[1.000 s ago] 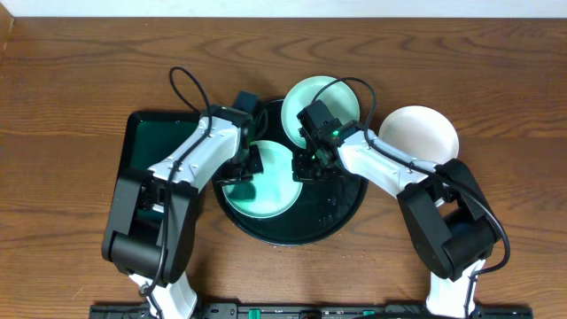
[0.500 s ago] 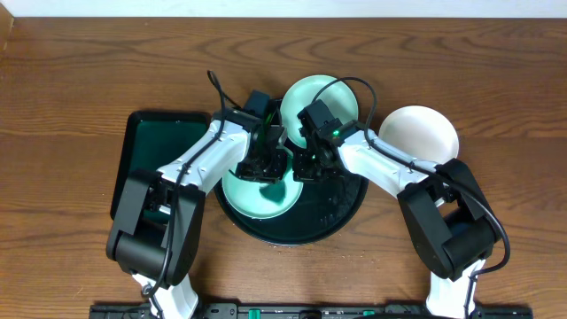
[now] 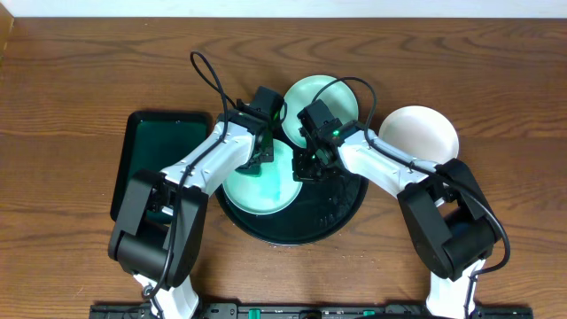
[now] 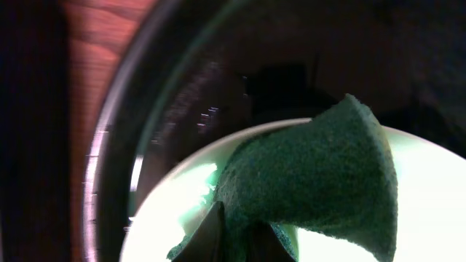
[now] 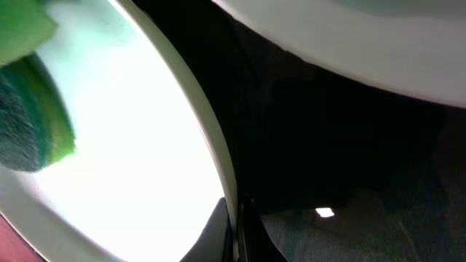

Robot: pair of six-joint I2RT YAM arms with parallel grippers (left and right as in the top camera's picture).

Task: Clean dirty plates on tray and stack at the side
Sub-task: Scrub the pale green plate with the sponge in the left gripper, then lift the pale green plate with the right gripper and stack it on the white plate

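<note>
The turquoise plate needs to go up and across next, then down to the white plate (image 3: 423,133), off the tray and right of my right gripper in the overhead view, and I need to let it go there.
A pale turquoise plate (image 3: 266,190) (image 4: 415,211) lies on the round black tray (image 3: 341,208). My left gripper (image 3: 260,162) (image 4: 237,236) is shut on a dark green sponge (image 4: 313,182) (image 5: 29,124) that presses on the plate's back part. My right gripper (image 3: 305,168) (image 5: 234,227) is shut on that plate's right rim (image 5: 218,156). A second turquoise plate (image 3: 317,96) rests at the tray's back edge, partly behind the right wrist. A white plate (image 3: 423,133) sits on the table to the right of the tray.
A rectangular dark-green tray (image 3: 158,155) lies left of the black tray, under the left arm. Both arms reach in from either side over the black tray. Bare wooden table (image 3: 80,89) surrounds everything.
My left gripper has swept the sponge from the plate's left side across to its back part. The right gripper and the plate it pinches have stayed still.
</note>
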